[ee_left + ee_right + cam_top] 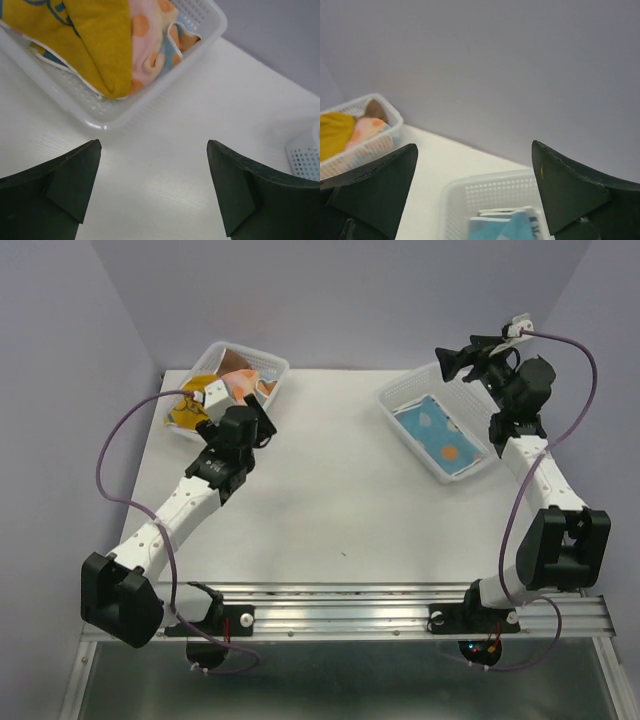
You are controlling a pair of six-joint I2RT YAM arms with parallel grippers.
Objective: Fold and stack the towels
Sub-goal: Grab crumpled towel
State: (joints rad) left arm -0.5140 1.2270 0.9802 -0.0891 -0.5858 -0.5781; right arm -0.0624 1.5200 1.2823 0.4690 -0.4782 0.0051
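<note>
I need to move my left gripper outward across the basket's rim (115,117) and down onto the yellow fold, because the mustard yellow towel is over the pastel one.
Unfolded towels fill the left basket (272,368): a mustard yellow one (95,40), a pastel one with orange spots (150,45), and a brown one (236,361) at the back. My left gripper (154,142) hangs open over bare table just outside this basket's rim (115,117), holding nothing. The right basket (400,398) holds a folded light blue towel with an orange dot (441,436). Above that basket's far end my right gripper (452,361) is raised and points left. It is open and empty, and the blue towel (506,227) lies below it.
The two white mesh baskets stand at the back left and back right of the white table (330,480). Purple walls close in the back and both sides. The left basket (362,145) shows far off in the right wrist view.
</note>
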